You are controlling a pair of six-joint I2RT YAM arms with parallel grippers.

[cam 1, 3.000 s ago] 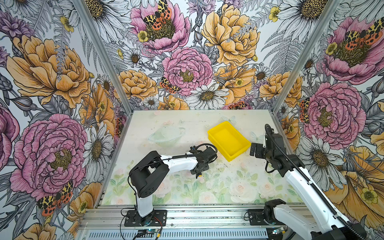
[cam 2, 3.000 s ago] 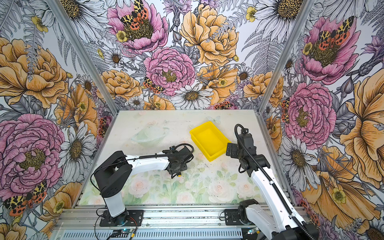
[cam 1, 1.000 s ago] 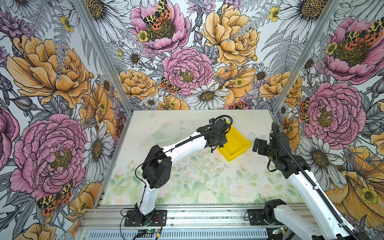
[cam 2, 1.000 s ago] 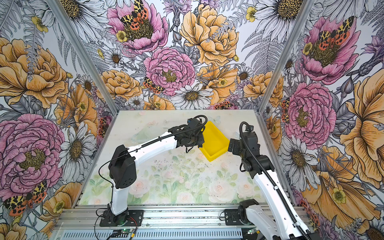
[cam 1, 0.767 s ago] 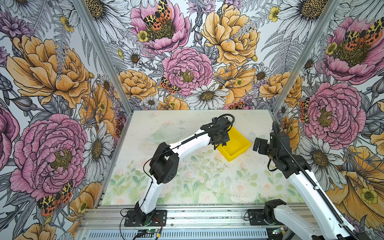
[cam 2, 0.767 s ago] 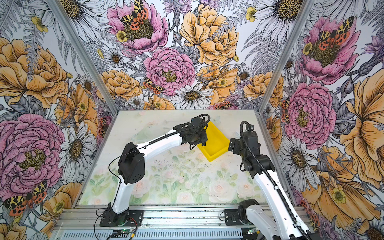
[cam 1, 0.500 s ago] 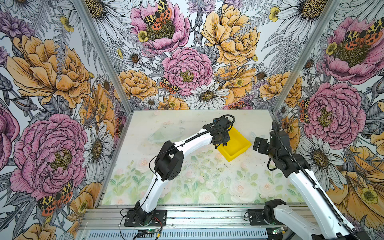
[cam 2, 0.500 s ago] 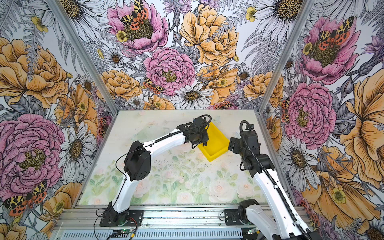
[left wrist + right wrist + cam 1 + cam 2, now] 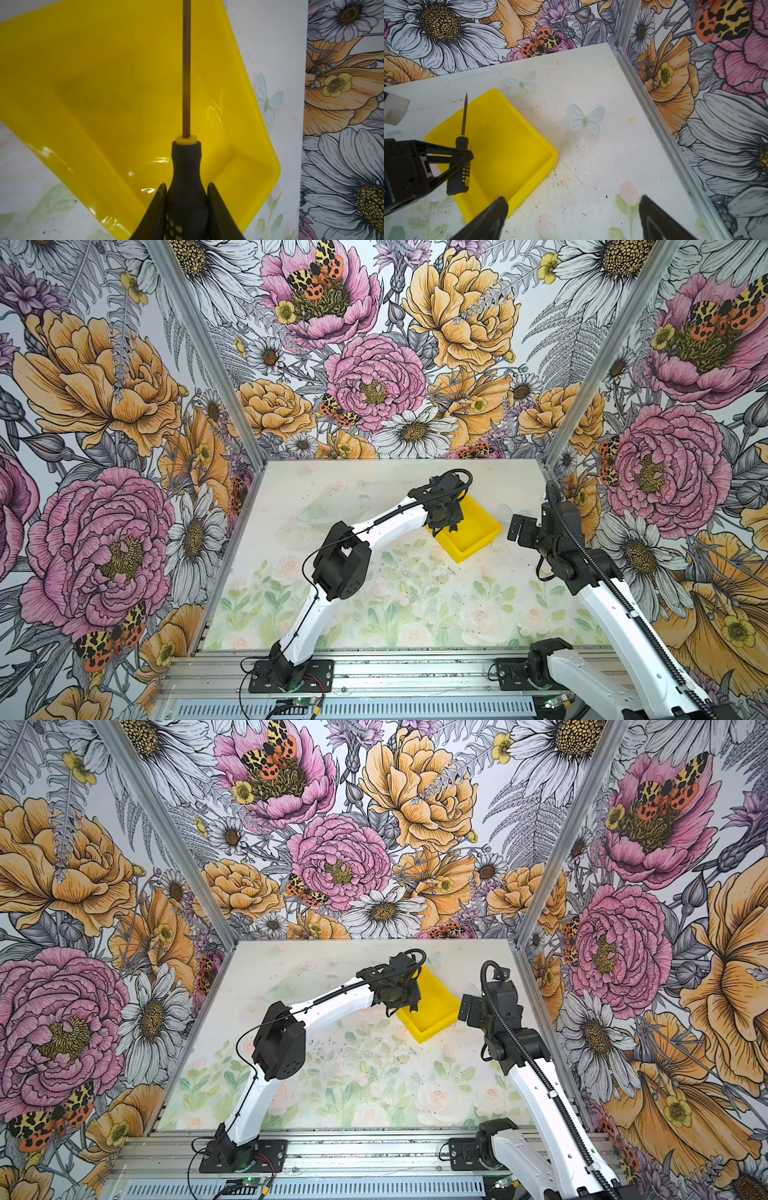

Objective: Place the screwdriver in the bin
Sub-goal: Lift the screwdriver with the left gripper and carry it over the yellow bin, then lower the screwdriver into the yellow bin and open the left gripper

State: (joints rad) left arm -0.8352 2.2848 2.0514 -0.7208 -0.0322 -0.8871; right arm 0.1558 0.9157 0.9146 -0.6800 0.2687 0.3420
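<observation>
The screwdriver still hangs above the yellow bin. My left gripper will next move down into the bin point(image 9: 83, 83) toward the bottom of the yellow bin and release the screwdriver's black handle there.
My left gripper point(image 9: 186, 185) is shut on the black handle of the screwdriver point(image 9: 187, 166). The thin dark shaft point(image 9: 186, 72) points forward over the inside of the yellow bin point(image 9: 83, 83). In the right wrist view the screwdriver point(image 9: 462, 145) hangs above the bin point(image 9: 512, 145) near one side wall, its tip reaching past the rim. In both top views the left gripper point(image 9: 446, 526) point(image 9: 405, 1006) hovers over the bin's left edge point(image 9: 478, 531) point(image 9: 436, 1011). My right gripper point(image 9: 572, 199) stands open and empty over the table beside the bin's near corner point(image 9: 515, 526).
The bin sits at the back right of the table, with a wide stretch of bare tabletop between it and the flowered right wall and its aluminium rail point(image 9: 654, 108). Pale butterflies point(image 9: 586, 119) are printed on the tabletop beside the bin. The right arm point(image 9: 569, 547) stands just right of the bin.
The left arm has carried the screwdriver from the table's middle up and back to the bin. Over the last second it has moved farther over the bin. The right arm has barely moved.
</observation>
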